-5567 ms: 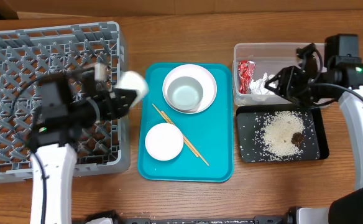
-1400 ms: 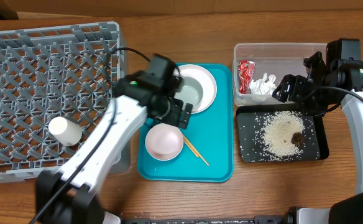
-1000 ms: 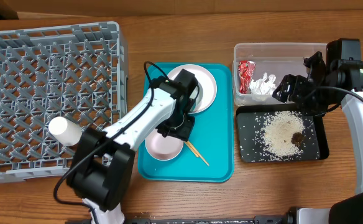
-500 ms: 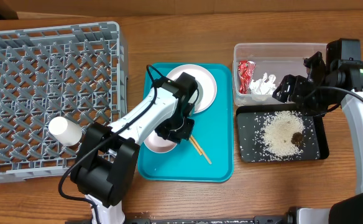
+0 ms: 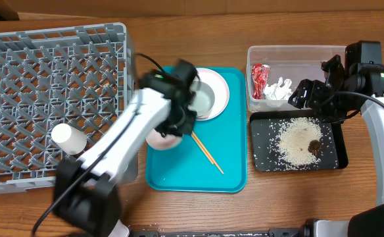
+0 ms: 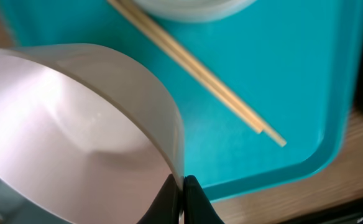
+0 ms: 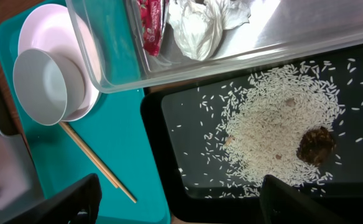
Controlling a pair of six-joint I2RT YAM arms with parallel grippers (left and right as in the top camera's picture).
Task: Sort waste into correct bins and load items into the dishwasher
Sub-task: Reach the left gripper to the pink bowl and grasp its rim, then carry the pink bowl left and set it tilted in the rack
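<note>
The robot should next use its left gripper to carry the pale pink bowl to the left in the overhead view, across onto the dish rack's empty wires outward of the white cup, and let go of it.
My left gripper is shut on the rim of the pale pink bowl, held over the teal tray's left part; in the left wrist view the fingertips pinch the bowl's wall. The chopsticks lie on the tray beside it. The white bowl sits in the white plate. A white cup lies in the grey dish rack. My right gripper hangs open over the black tray of rice and the brown lump.
The clear tub at the back right holds the red wrapper and the white tissue. The teal tray lies between the rack and the two bins. Brown wooden tabletop surrounds everything.
My left gripper has shut on the pink bowl's rim and shifted it left and up from the tray. The chopsticks turned slightly. The right arm has shifted slightly, and its gripper has opened wider.
</note>
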